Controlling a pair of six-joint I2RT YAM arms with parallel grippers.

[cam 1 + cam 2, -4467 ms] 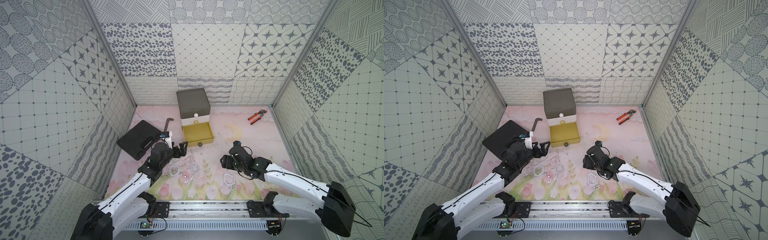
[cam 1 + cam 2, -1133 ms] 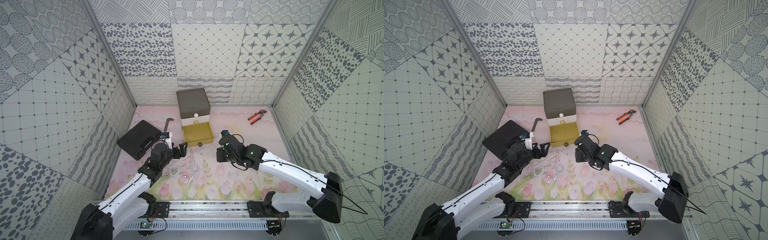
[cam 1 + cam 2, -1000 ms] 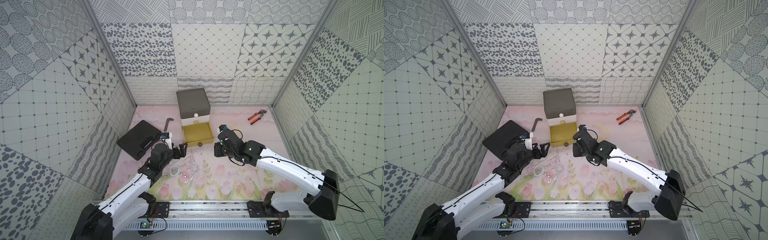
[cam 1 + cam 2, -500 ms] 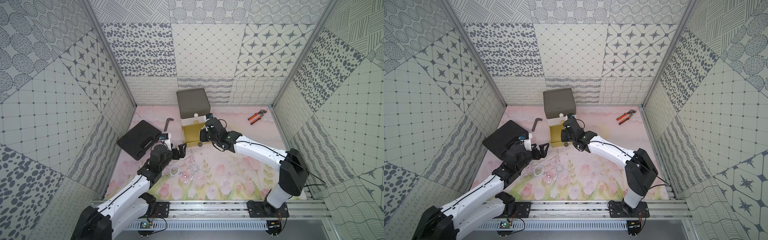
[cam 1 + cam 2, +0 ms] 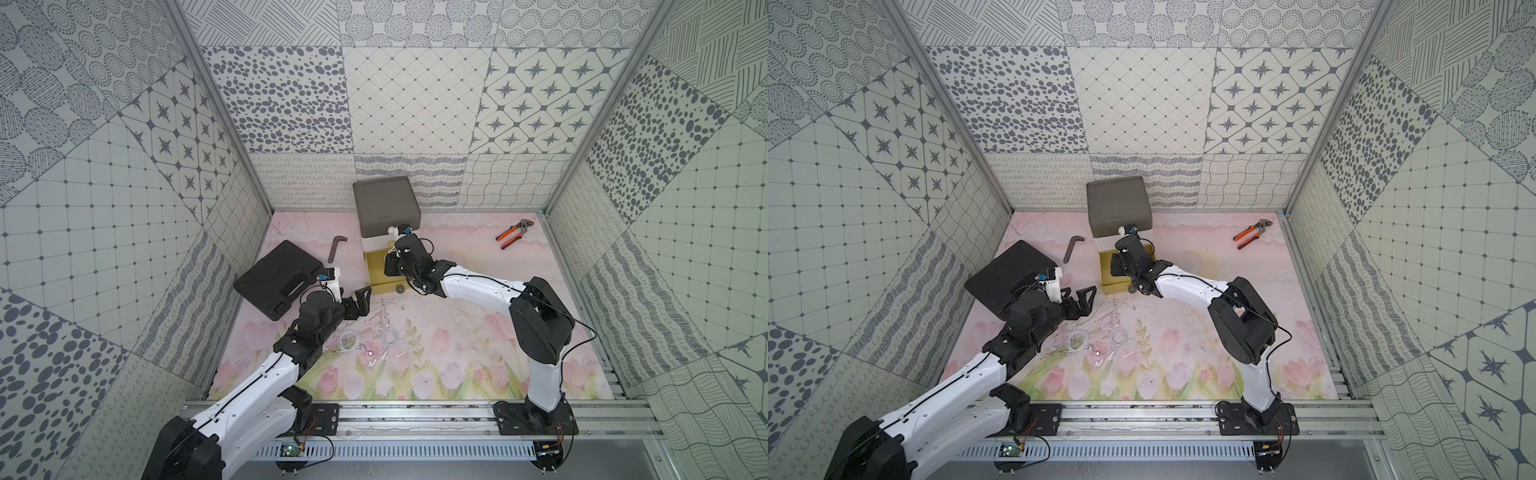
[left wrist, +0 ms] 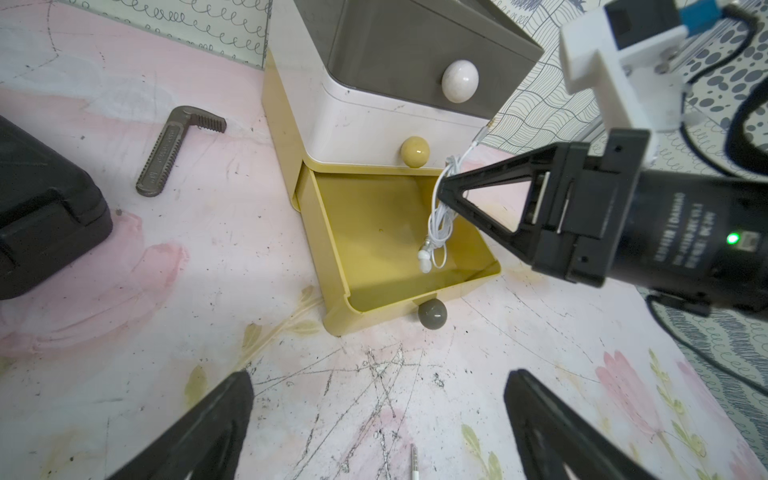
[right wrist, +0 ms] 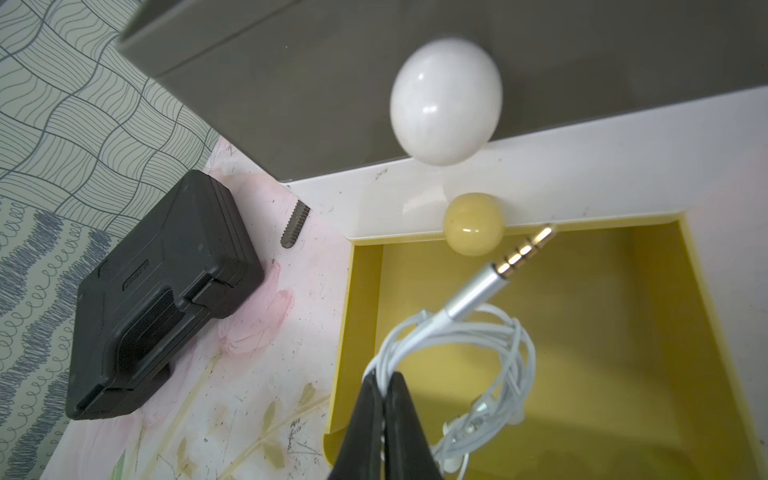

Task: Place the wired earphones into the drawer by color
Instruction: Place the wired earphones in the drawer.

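Observation:
Next, my right gripper moves down toward the bottom of the yellow drawer and releases the white coil there, since it still hangs above the empty drawer.
The drawer stands at the back, grey tier on top, white in the middle, and its mustard-yellow bottom drawer pulled out. My right gripper is shut on a white coil of wired earphones, which hangs over the open yellow drawer, its jack plug pointing at the yellow knob. In the left wrist view the coil dangles into the tray. My left gripper hovers open over the mat in front of the drawer, holding nothing. Two more white earphones lie on the mat.
A flat black case lies left of the drawer, with a grey metal wrench jaw between them. Orange-handled pliers rest at the back right. The jack plug of one of the coiled earphones lies on the mat near my left gripper.
My right arm has carried the white earphones from the front right of the mat back and left to above the open yellow drawer. The left arm has stayed put.

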